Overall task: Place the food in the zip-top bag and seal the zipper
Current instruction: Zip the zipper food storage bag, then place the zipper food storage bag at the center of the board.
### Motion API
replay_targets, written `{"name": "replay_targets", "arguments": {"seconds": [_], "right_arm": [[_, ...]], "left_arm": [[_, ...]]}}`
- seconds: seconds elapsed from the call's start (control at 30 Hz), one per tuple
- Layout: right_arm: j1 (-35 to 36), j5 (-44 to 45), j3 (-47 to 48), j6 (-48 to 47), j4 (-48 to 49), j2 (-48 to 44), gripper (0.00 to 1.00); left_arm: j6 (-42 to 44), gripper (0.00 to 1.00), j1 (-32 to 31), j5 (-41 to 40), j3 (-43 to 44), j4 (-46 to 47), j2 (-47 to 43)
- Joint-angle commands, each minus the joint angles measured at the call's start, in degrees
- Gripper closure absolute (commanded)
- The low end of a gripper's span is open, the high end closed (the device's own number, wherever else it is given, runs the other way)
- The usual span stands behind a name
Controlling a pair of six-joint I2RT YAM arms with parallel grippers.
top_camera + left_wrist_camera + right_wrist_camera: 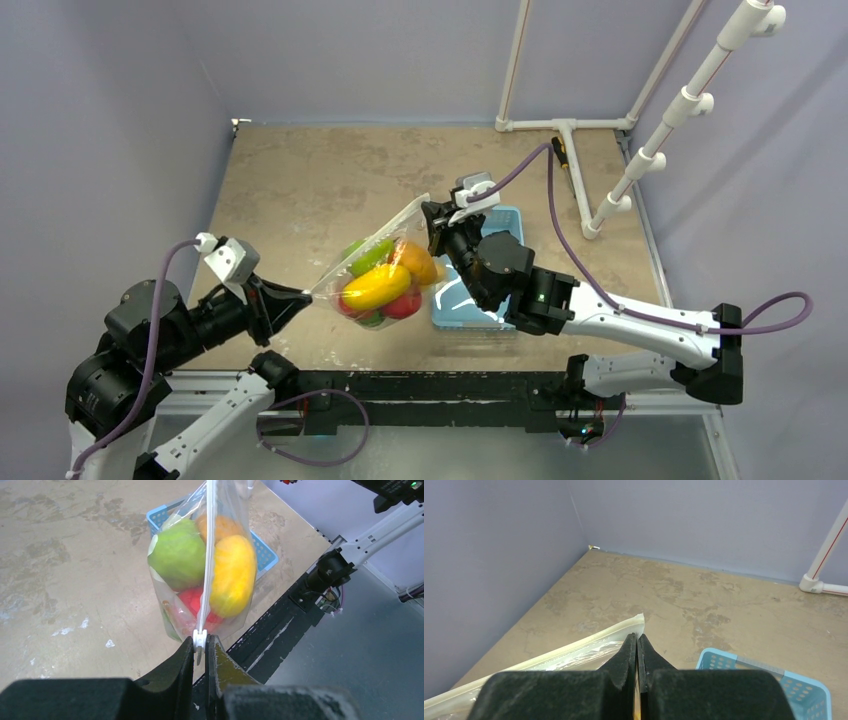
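The white slider (200,639) should be let go over the bare tabletop next, so I will move my left gripper outward and down. That place is outward of and below the gripper.
The transparent zip-top bag (385,275) hangs stretched between my two grippers above the table. Inside it are the toy fruits: a yellow one (377,287), an orange one (417,262), green ones (368,255) and a red one (403,306). My left gripper (305,297) is shut on the white slider (200,639) at the near end of the zipper (209,555). My right gripper (432,216) is shut on the bag's far corner (638,622), just under the whitish zipper strip (574,647). In the left wrist view the green fruit (177,555) and yellow fruit (232,575) sit on either side of the strip.
A light-blue basket (480,300) lies on the table under my right arm, also in the right wrist view (774,680). A white pipe frame (575,150) stands at the back right. Grey walls close the left and back sides.
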Motion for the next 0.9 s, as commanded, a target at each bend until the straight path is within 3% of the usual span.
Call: {"name": "replay_targets", "arguments": {"seconds": [0.0, 0.33, 0.87], "right_arm": [[-2.29, 3.31, 2.13, -2.1, 4.47, -1.39, 1.0], [-3.18, -4.82, 2.81, -0.51, 6.25, 5.04, 1.0], [-20.91, -27.97, 9.55, -5.13, 17.93, 17.83, 1.0]], "left_arm": [[-2.74, 1.0, -0.07, -5.9, 0.56, 0.68, -0.65], [-4.51, 1.0, -0.07, -17.92, -4.96, 10.94, 6.96], [2.29, 1.0, 0.01, -41.07, -11.59, 34.11, 21.68]]}}
